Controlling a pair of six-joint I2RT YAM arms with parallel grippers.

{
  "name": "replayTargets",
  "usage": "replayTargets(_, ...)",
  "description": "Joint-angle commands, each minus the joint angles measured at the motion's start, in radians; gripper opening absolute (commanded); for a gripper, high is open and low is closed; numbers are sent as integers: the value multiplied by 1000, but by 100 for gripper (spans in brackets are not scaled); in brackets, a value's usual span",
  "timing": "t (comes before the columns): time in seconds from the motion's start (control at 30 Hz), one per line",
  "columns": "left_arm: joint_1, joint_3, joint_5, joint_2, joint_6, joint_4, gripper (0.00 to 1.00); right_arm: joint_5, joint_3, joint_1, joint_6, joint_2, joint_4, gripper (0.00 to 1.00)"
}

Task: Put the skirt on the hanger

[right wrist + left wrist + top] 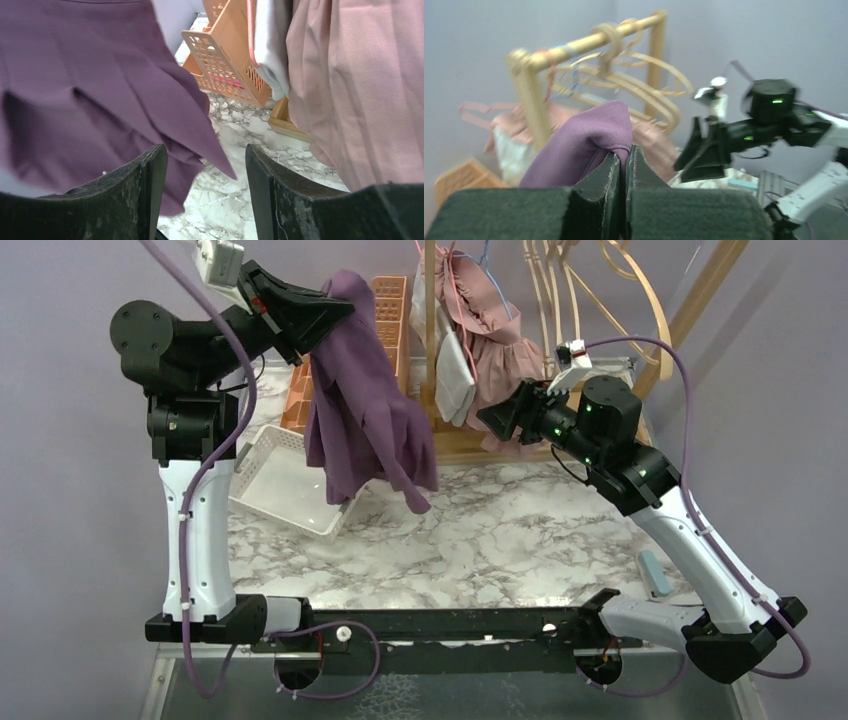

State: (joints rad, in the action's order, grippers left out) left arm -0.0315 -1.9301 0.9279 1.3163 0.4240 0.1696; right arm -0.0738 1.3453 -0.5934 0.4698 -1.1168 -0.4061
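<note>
My right gripper moves down and back onto the skirt's loose side point(408, 462) point(192, 131) next, because only my left gripper holds the skirt and this side hangs free.
A purple skirt point(365, 400) hangs in the air from my left gripper point(340, 310), which is shut on its top edge, high above the table at the back left. In the left wrist view the purple cloth point(584, 137) bulges out between my closed fingers. My right gripper point(497, 418) is open and empty, to the right of the skirt and pointing at it; in its view the skirt point(90, 90) fills the upper left. Several bare wooden hangers point(590, 280) hang on the wooden rack point(432, 330) at the back; they also show in the left wrist view point(639, 85).
A pink garment point(500, 340) and a white one point(455, 375) hang on the rack. An orange basket point(385, 330) stands behind the skirt, a white basket point(275, 480) lies below it. A pale blue object point(655, 573) lies at the right table edge.
</note>
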Motion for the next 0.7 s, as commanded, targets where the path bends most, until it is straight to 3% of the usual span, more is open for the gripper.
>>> replayTargets(0.0, -30, -29, 194, -12, 245, -384, 0, 54, 28, 3, 33, 23, -13, 64)
replayTargets(0.2, -138, 166, 229, -69, 246, -440, 0, 23, 6, 3, 60, 23, -14, 66)
replayTargets(0.4, -272, 246, 247, -69, 224, -442, 0, 28, -30, 3, 73, 25, -29, 66)
replayTargets(0.53, -353, 443, 324, -124, 103, -440, 0, 58, -70, 3, 85, 43, -36, 66)
replayTargets(0.67, -369, 752, 376, -215, -3, -417, 0, 73, -115, 3, 86, 64, -57, 66)
